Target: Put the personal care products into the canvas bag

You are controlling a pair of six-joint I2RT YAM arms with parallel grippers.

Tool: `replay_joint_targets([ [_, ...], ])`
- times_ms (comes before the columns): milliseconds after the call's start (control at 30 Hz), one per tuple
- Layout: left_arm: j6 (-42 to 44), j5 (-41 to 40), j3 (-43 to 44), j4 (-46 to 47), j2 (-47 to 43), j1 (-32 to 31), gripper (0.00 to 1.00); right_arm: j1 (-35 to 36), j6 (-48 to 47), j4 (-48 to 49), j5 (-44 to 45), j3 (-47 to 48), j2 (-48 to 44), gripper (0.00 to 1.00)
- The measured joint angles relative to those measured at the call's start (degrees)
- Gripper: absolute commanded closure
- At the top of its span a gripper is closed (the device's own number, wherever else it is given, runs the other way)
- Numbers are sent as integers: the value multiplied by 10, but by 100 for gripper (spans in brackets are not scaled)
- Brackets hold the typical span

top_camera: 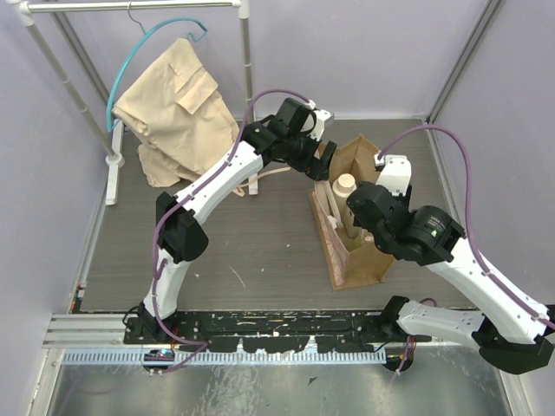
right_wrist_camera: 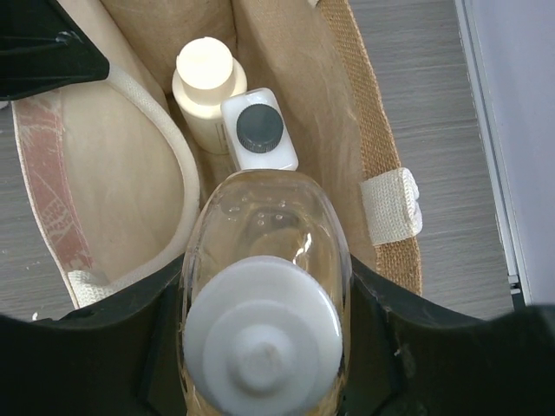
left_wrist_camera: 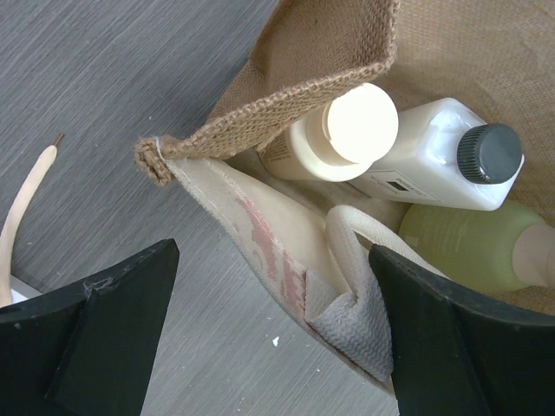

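Note:
The robot's right gripper will lower the amber bottle to the left in the top view and let go of it between the bag's handle and the white bottle (right_wrist_camera: 258, 130), where the bag's bottom is bare.
The tan canvas bag (top_camera: 360, 260) stands upright right of centre. Inside it, the left wrist view shows the cream round-capped bottle (left_wrist_camera: 360, 126), the white rectangular bottle with black cap (left_wrist_camera: 451, 160) and the translucent green-yellow bottle (left_wrist_camera: 468, 247). My left gripper (left_wrist_camera: 273, 338) is open and straddles the bag's left wall (left_wrist_camera: 277, 234) and its cream handle (left_wrist_camera: 355, 303). My right gripper (right_wrist_camera: 267, 321) is shut on the amber bottle with white cap (right_wrist_camera: 264, 334) and holds it upright over the bag's opening (right_wrist_camera: 364, 130). Below it are the cream bottle (right_wrist_camera: 206, 74) and the white bottle (right_wrist_camera: 258, 130).
A beige garment (top_camera: 178, 104) hangs on a teal hanger from a white rack (top_camera: 113, 165) at the back left. A loose cream strap (left_wrist_camera: 26, 199) lies on the grey table left of the bag. Purple walls close in on both sides.

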Motion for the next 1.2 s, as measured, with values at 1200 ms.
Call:
replay_joint_targets([
  [1200,16,0,-6,-22,0,0,2,-2,-252,235,-224,-180,-27,99],
])
